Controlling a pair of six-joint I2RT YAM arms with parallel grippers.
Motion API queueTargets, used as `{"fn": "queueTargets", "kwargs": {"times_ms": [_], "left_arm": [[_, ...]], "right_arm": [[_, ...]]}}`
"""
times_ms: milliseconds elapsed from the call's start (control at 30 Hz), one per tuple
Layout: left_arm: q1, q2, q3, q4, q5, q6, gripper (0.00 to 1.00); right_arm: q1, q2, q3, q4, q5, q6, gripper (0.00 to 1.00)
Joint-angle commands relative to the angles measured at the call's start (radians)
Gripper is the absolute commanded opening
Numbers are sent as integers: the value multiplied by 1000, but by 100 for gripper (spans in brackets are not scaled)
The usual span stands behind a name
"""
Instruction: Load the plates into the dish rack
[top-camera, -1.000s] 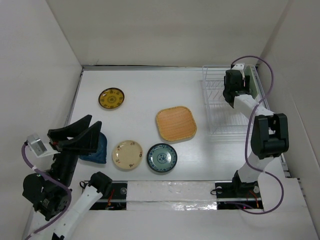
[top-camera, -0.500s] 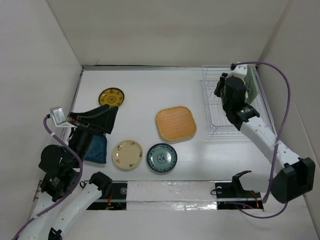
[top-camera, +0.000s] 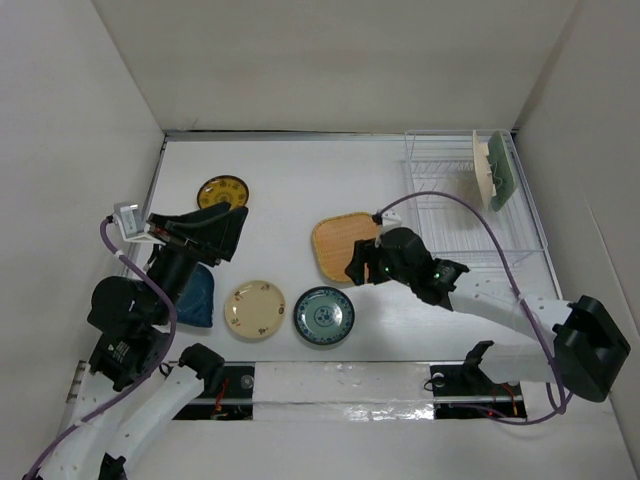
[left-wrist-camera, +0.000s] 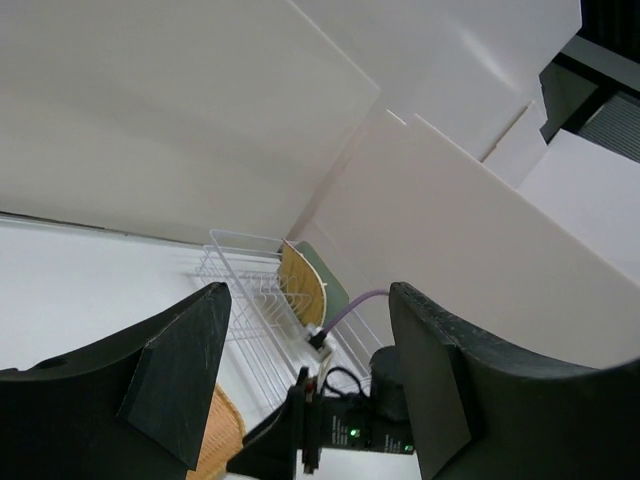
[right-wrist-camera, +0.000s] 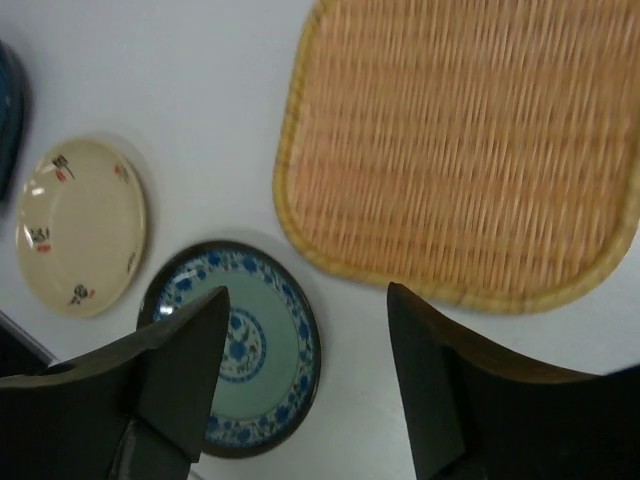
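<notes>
Next, my right gripper lowers its fingers to its left in the top view, onto the teal-blue plate's rim beside the woven plate. The teal-blue plate lies below.
The white wire dish rack stands at the back right. A tan wooden plate and the pale green plate stand upright in it; both show in the left wrist view. The woven tan plate, teal-blue plate, cream plate and yellow plate lie flat on the table. My right gripper is open and empty, hovering between the woven plate and the teal-blue plate. My left gripper is open and empty, raised above the table's left side.
A dark blue object lies under my left arm beside the cream plate. White walls close in the table on the left, back and right. The right arm's purple cable arcs over the rack's front.
My right gripper has left the rack and swung down-left over the woven plate's near edge, leaving the green plate standing in the rack. My left arm sank slightly and shifted toward the back.
</notes>
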Motion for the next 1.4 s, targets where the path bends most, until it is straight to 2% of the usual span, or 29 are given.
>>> {"fn": "queueTargets", "kwargs": {"times_ms": [0,167,267,433,533,600,633,733,933,1067,1133,1167,1200,1233,1333,1367], "left_arm": [[5,27,6,76,67,12,62],[5,49,-15,13,-8,84,62],[5,17,-59,50,-4,144,63],[5,3,-78,49,-82,210,64],[5,6,-96,49,-113,247,64],[5,9,-112,56,-125,268,64],[5,12,-115,58,-126,271,64],[5,23,-110,53,-128,285,64],[5,15,-112,55,-122,288,64],[5,-2,-115,58,-102,280,64],[5,-8,-113,58,-88,279,64],[5,-17,-112,58,-84,279,64],[5,-22,-112,59,-74,276,64],[5,-26,-113,59,-71,274,64],[5,-48,-113,61,-51,273,64],[5,-57,-115,61,-47,270,64]], "right_arm": [[0,-39,-97,64,-113,134,72],[0,33,-202,167,-212,174,73],[9,139,-210,240,-275,177,73],[9,300,-214,375,-330,192,70],[0,349,-225,438,-370,207,58],[0,383,-234,460,-395,212,44],[-9,389,-242,461,-395,212,33],[-9,380,-260,448,-396,212,16],[-9,248,-285,336,-367,194,0],[17,87,-254,236,-352,172,0],[17,-5,-196,139,-295,152,0],[17,-101,-173,104,-265,134,0],[17,-147,-147,83,-195,120,0],[-12,-186,-94,14,-161,106,0],[-79,-284,-3,-12,-22,54,0],[-142,-292,23,-19,10,25,0]]}}
